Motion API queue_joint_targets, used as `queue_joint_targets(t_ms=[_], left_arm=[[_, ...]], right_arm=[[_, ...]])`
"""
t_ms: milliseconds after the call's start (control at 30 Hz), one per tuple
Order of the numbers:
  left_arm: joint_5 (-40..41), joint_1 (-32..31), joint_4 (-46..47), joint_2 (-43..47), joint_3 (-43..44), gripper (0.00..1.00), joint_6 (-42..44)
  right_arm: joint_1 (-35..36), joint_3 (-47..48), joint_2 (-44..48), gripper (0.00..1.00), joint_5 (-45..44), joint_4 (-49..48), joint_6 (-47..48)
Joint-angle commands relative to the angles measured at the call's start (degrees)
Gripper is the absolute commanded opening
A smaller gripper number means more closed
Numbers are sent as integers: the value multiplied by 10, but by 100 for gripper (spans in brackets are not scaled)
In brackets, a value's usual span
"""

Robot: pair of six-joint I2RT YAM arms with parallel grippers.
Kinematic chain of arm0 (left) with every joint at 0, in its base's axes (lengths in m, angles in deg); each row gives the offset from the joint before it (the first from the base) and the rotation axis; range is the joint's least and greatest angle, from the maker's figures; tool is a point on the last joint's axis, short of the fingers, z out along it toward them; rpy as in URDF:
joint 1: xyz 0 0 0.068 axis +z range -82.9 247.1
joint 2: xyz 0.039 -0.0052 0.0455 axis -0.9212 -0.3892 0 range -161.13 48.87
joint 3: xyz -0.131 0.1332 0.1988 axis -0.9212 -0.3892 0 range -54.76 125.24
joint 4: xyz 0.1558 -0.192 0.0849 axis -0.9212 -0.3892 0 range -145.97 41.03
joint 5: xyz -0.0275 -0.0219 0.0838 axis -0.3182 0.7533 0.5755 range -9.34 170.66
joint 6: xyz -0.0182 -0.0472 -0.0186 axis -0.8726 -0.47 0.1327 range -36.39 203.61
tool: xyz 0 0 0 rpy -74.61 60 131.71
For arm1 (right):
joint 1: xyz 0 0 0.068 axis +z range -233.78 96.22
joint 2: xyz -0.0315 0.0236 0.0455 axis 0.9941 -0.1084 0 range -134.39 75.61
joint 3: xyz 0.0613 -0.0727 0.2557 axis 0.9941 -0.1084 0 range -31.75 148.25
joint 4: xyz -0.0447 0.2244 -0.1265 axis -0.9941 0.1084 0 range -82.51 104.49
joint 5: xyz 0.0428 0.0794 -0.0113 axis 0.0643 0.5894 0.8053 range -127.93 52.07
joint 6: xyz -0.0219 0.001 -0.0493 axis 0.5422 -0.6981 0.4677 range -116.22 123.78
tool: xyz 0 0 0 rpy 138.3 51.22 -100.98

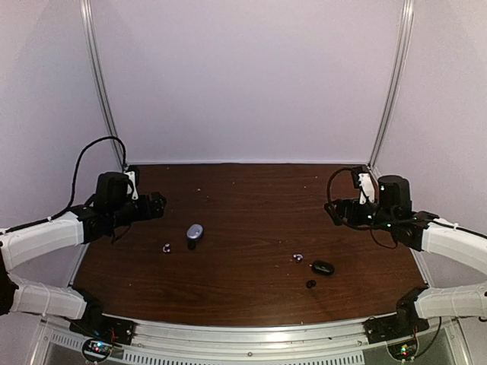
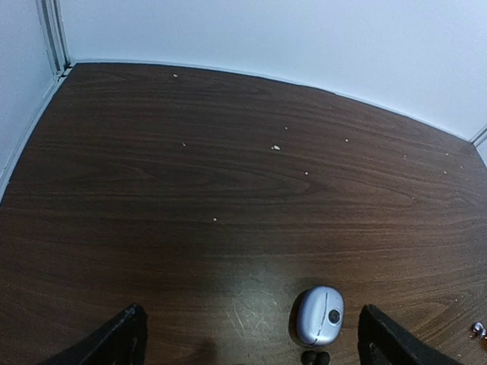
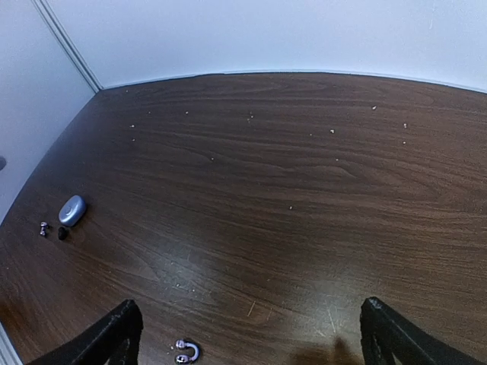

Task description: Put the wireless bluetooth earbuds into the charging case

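Observation:
The robot's right gripper needs to go down and toward the bottom of the top view, onto the black oval object, because the object is below the gripper on that side.
The charging case is a small grey-blue oval lying with its lid down on the dark wood table, left of centre; it also shows as the case and, far left, the case. One pale-purple earbud lies just left of it, seen too as the earbud and the earbud. A second pale-purple earbud lies right of centre, showing as a curved earbud. My left gripper hangs open, back-left of the case. My right gripper is open, behind the second earbud. Neither holds anything.
A black oval object and a small black bit lie near the second earbud. A dark bit sits against the case's near end. White walls enclose the table on three sides.

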Motion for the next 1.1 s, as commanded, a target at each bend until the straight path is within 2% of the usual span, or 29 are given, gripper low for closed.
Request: queue_joint_targets(t_ms=[0,200,400,700,867,1067], left_arm=[[-24,-7,71,-13,9,98,22],[-73,-10,109,-30,11,98,28],[-115,-19,134,-62,24,98,22],[-136,-23,180,-61,14,98,14],[-158,-23,204,-60,11,98,6],[-170,-23,213,-69,17,98,6]], right_arm=[[9,18,11,100,35,35,0],[19,22,29,100,34,139,-50],[58,30,24,100,30,217,-116],[157,46,-67,100,-74,280,-141],[240,72,-125,100,-170,315,-169],[253,89,-167,98,-215,324,-163]])
